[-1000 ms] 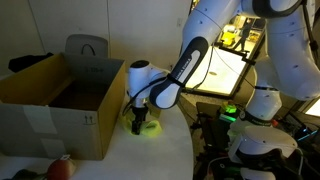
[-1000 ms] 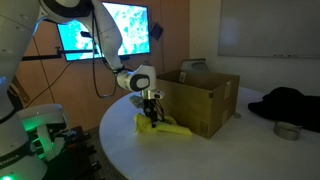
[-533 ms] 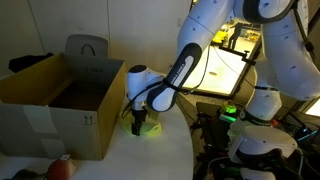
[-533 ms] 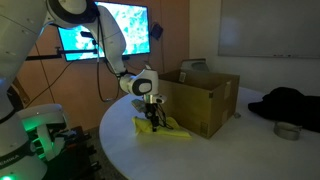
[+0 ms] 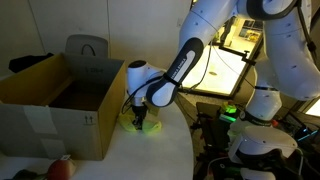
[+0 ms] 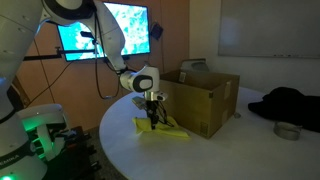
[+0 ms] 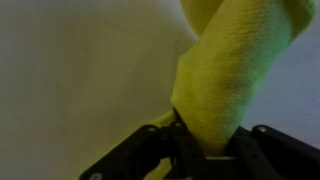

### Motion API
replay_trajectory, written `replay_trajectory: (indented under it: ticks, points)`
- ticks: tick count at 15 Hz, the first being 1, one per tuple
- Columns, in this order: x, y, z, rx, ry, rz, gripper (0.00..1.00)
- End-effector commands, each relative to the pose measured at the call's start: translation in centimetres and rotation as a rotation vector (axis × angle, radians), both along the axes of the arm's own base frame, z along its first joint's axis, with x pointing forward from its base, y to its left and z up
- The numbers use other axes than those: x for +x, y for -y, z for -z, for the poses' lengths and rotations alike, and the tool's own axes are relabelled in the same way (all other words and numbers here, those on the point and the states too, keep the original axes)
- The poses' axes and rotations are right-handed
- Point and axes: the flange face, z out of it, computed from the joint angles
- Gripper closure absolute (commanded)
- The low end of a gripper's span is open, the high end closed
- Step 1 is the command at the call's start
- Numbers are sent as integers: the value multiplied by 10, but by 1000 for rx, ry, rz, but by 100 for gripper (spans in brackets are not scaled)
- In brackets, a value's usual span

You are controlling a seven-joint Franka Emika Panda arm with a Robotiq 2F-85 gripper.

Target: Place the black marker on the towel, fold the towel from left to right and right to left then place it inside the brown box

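Observation:
The open brown box stands beside my gripper, its rim above the fingertips, so next my gripper needs to raise the towel (image 5: pixel 148 126), carry it over that rim and release it inside.
A yellow-green towel (image 5: pixel 148 126) lies bunched on the white table just in front of the brown box (image 5: pixel 45 105). It also shows in an exterior view as a flat yellow patch (image 6: pixel 170 129) beside the box (image 6: pixel 205 95). My gripper (image 5: pixel 139 122) points straight down into the towel (image 7: pixel 225 70). In the wrist view a fold of the towel rises between the dark fingers (image 7: pixel 140 152), and the gripper (image 7: pixel 205 150) is shut on it. In both exterior views the gripper (image 6: pixel 153 124) stands at the middle of the towel. The black marker is hidden.
The open box stands close beside the gripper. A black cloth (image 6: pixel 285 102) and a small round tin (image 6: pixel 288 130) lie further along the table. The round table edge (image 5: pixel 190 150) curves nearby, with a robot base (image 5: pixel 255 140) beyond it.
The jaws have closed on the towel fold. The gripper has sunk slightly into the towel and otherwise stayed in place.

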Motion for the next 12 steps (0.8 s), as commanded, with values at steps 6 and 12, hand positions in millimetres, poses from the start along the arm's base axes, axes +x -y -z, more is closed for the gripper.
replay_trajectory:
  ticks: [6,12]
  points:
    - [-30,26,-139,-36,13,15,87]
    - [-21,28,-273,-85,169,68,87]
